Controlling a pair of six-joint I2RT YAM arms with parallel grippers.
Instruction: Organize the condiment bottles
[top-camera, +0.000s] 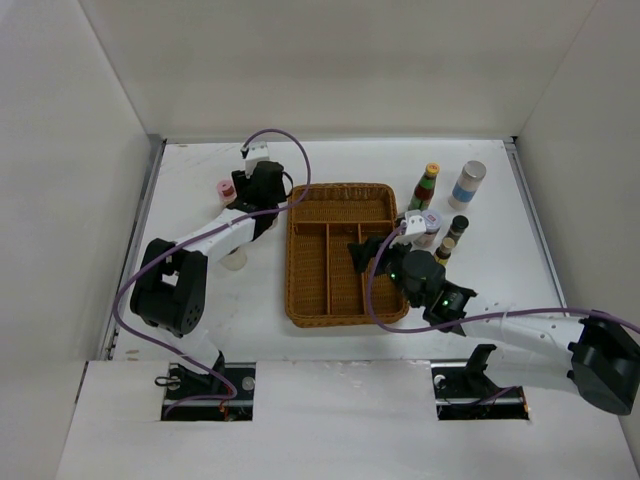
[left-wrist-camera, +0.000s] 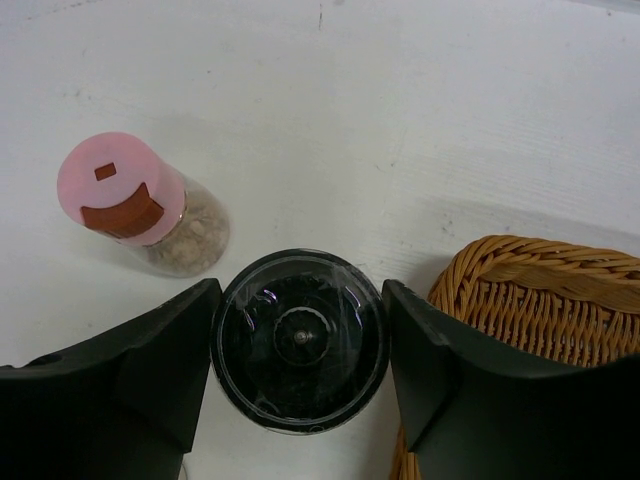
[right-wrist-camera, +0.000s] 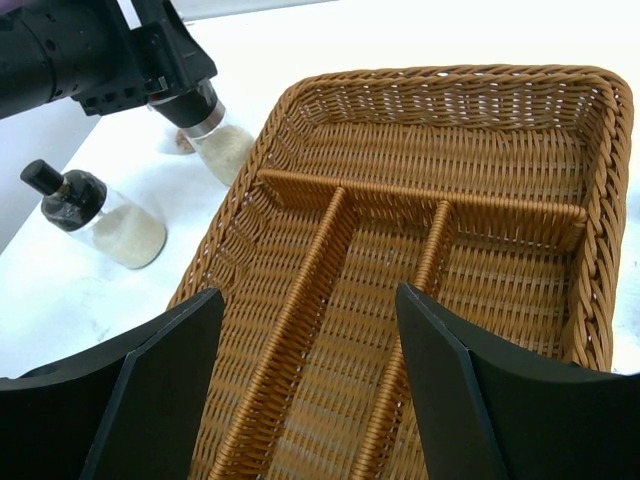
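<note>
The far section of the tray is empty, so my left gripper will next lift over the tray's rim, lower the bottle into the far section's closest end (top-camera: 312, 208) (left-wrist-camera: 530, 318) and release it.
My left gripper (left-wrist-camera: 300, 305) is shut on a black-capped bottle (left-wrist-camera: 300, 345), one finger on each side of its cap, just left of the wicker tray's rim (left-wrist-camera: 540, 290). In the right wrist view that bottle (right-wrist-camera: 215, 140) holds white grains. A pink-capped bottle (left-wrist-camera: 125, 190) stands close behind it to the left. My right gripper (right-wrist-camera: 308, 300) is open and empty above the tray's (top-camera: 300, 300) divided compartments. In the top view, yellow-capped (top-camera: 430, 183), blue-labelled white (top-camera: 467, 185), purple-grey-capped (top-camera: 428, 224), black-capped (top-camera: 457, 229) and tan-capped (top-camera: 443, 250) bottles stand right of the tray.
Another black-capped jar of white grains (right-wrist-camera: 95, 215) stands on the table left of the tray, under the left arm (top-camera: 220, 235). White walls close in the table's left, back and right sides. Purple cables trail from both arms.
</note>
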